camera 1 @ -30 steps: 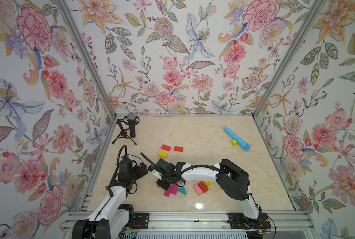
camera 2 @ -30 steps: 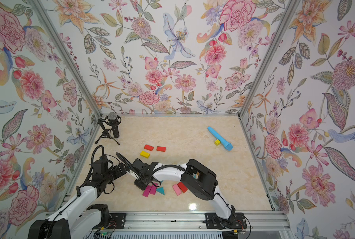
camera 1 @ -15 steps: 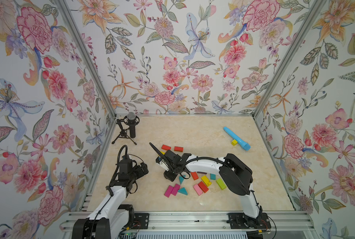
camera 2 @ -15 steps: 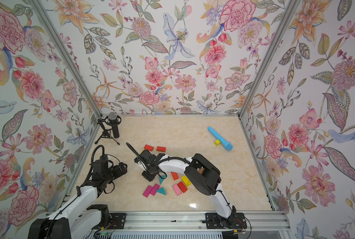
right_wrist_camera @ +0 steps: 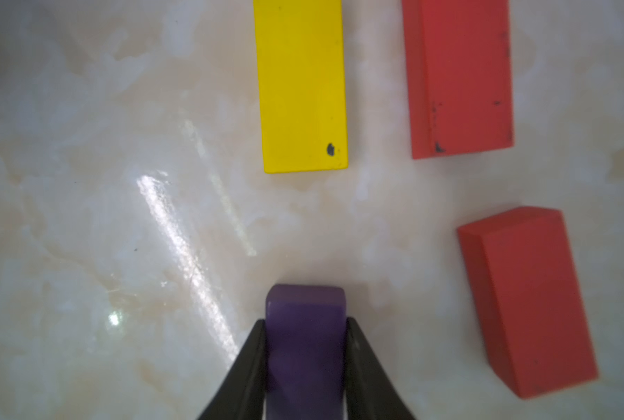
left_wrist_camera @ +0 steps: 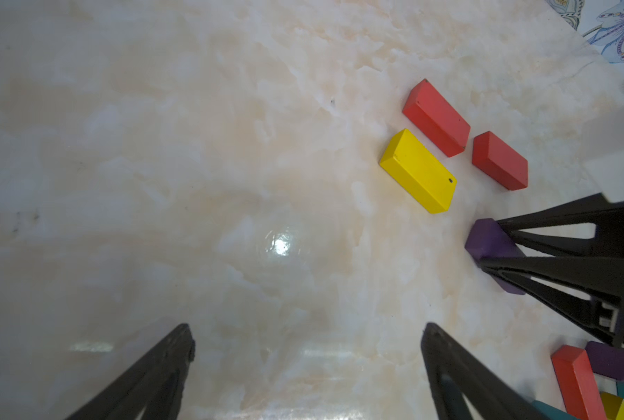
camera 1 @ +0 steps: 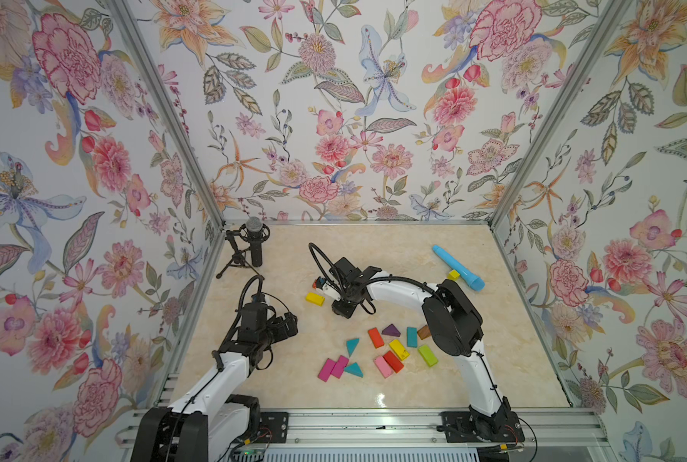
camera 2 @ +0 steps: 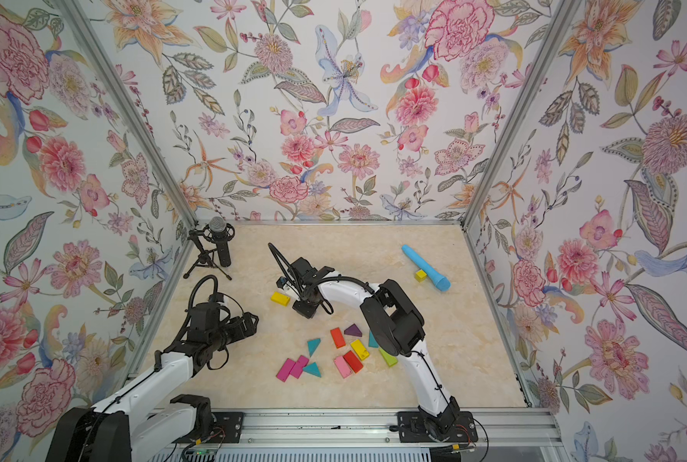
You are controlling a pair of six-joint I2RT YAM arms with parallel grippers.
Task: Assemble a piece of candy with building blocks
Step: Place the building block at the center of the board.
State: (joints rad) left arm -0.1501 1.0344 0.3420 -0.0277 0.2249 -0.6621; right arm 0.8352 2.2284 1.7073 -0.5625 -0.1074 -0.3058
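My right gripper eases outward next to narrow the gap and release the purple block [right_wrist_camera: 305, 309]. Bare table [right_wrist_camera: 413, 318] beside the nearer red brick lies outward of the gripper.
My right gripper [right_wrist_camera: 306, 322] is shut on a purple block [right_wrist_camera: 305, 309], low over the marble table; I cannot tell whether the block touches it. Just ahead of it lie a yellow brick [right_wrist_camera: 301, 83] and two red bricks [right_wrist_camera: 456, 76] [right_wrist_camera: 525, 298]. The left wrist view shows the same purple block [left_wrist_camera: 488, 243], yellow brick [left_wrist_camera: 417, 171] and red bricks [left_wrist_camera: 436, 118]. In both top views the arm hides the purple block; the yellow brick [camera 1: 314, 298] [camera 2: 280, 298] shows. My left gripper [left_wrist_camera: 308, 338] [camera 1: 290, 322] is open over bare table.
Several loose blocks lie near the front: an orange brick [camera 1: 374, 337], purple wedge [camera 1: 391, 330], green brick [camera 1: 428, 355], magenta bricks [camera 1: 326, 369]. A microphone on a tripod [camera 1: 254, 244] stands back left. A light-blue tube [camera 1: 458, 267] and small yellow cube [camera 1: 453, 275] lie back right.
My right arm has swung from the front cluster toward the back, carrying the purple block to beside the yellow and red bricks. The left arm has hardly moved.
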